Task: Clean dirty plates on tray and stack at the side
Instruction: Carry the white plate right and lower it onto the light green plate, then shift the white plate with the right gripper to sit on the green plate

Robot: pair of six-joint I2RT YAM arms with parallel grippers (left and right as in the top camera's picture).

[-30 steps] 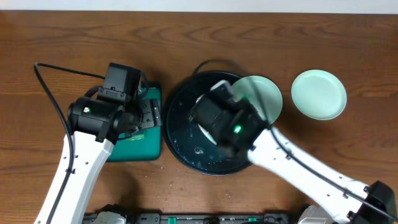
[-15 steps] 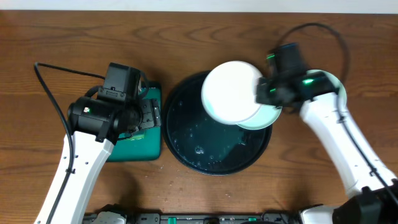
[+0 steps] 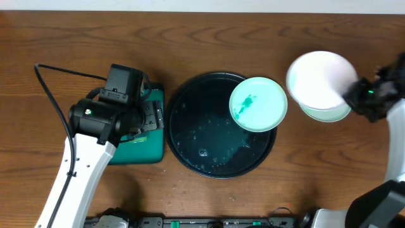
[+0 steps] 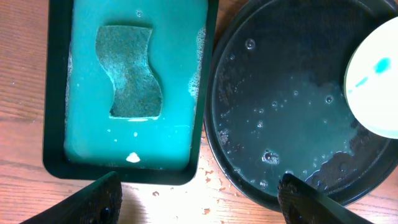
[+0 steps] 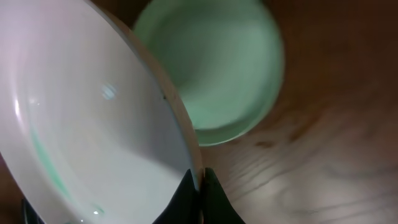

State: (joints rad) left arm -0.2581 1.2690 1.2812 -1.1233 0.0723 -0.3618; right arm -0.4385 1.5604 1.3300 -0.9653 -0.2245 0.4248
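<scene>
I will pull my right gripper back and down to release the white plate's rim, since clear wood by the mint plate's near edge (image 3: 345, 130) is back and below.
The black round tray (image 3: 190, 136) sits mid-table, wet with suds, and also shows in the left wrist view (image 4: 280, 124). A pale mint plate with a teal smear (image 3: 258, 104) rests on its right rim; its edge shows in the left wrist view (image 4: 379, 81). My right gripper (image 3: 354, 95) is shut on the rim of a clean white plate (image 3: 319, 79), held tilted above a mint plate (image 3: 329, 114) on the table at right. In the right wrist view the held plate (image 5: 93, 124) fills the left, the lower plate (image 5: 217, 68) lies beyond, the fingers (image 5: 200, 186) pinch the rim. My left gripper (image 4: 199, 199) is open and empty.
A rectangular green tray (image 3: 149, 133) of teal soapy water stands left of the round tray and holds a green sponge (image 4: 130, 71). Small droplets spot the wood between the two trays. A black cable (image 3: 63, 73) loops at the left.
My right gripper carried the white plate from over the tray to the right, above the mint plate on the table. The smeared plate on the tray is now uncovered. The left arm stayed still.
</scene>
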